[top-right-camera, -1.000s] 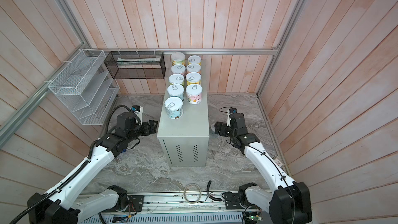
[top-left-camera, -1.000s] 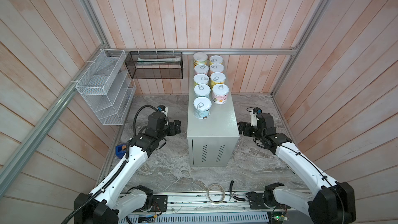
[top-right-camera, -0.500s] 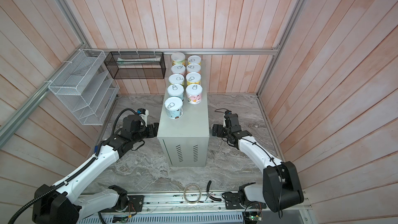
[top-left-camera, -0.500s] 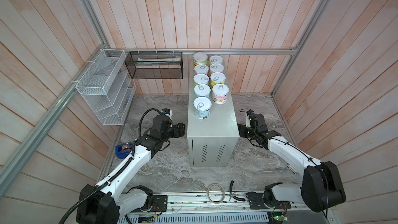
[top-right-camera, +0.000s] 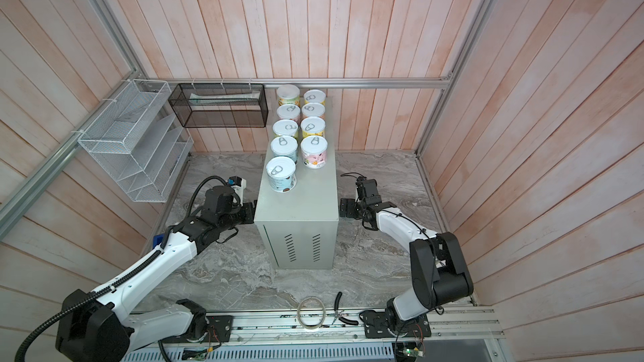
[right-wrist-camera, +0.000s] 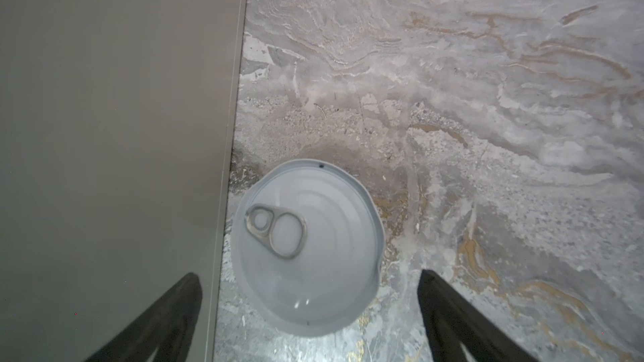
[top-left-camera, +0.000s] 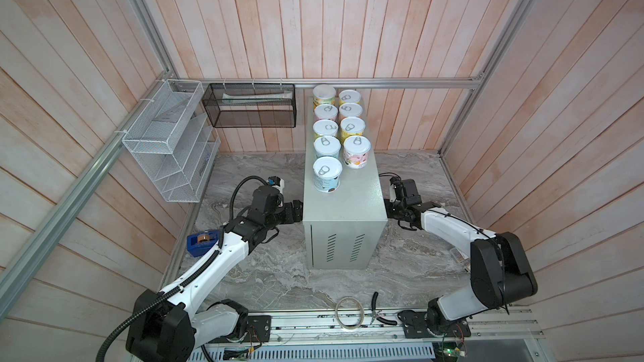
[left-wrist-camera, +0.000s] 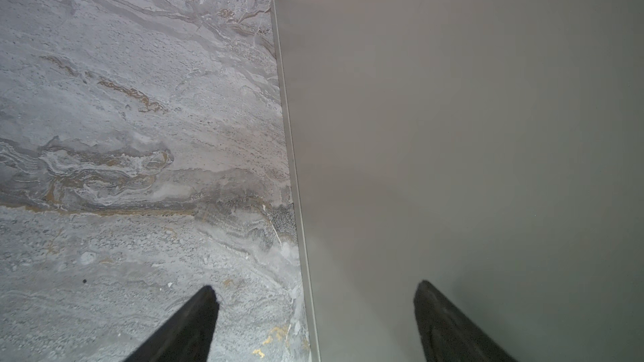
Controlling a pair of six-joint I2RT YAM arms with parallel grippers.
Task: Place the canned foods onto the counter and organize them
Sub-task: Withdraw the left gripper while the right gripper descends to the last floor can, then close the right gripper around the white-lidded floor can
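My right gripper will next lower its open fingers around the sides of the upright can on the marble below it and close, because the can's lid is between them.
The counter (top-left-camera: 345, 203) (top-right-camera: 299, 203) is a tall pale grey cabinet; several canned foods stand on its top in two rows, the nearest pale blue (top-left-camera: 327, 174) (top-right-camera: 281, 174), a pink one (top-left-camera: 356, 151) behind it. My left gripper (top-left-camera: 296, 210) (left-wrist-camera: 315, 290) hangs open and empty low against the counter's left side (left-wrist-camera: 453, 134). My right gripper (top-right-camera: 345, 208) (right-wrist-camera: 308, 280) is open low at the counter's right side (right-wrist-camera: 115, 116). It is above one more can (right-wrist-camera: 313, 238), which stands upright on the marble, lid up, between the spread fingers and untouched. That can is hidden in both top views.
A white wire rack (top-left-camera: 167, 144) and a black mesh basket (top-left-camera: 251, 109) hang on the back left walls. A blue tape dispenser (top-left-camera: 200, 242) lies by the left arm. A tape ring (top-left-camera: 348, 311) and pliers (top-left-camera: 376, 308) lie at the front edge.
Both arms have sunk lower beside the counter. The left gripper has come closer to the counter's side. The cans on top have not moved.
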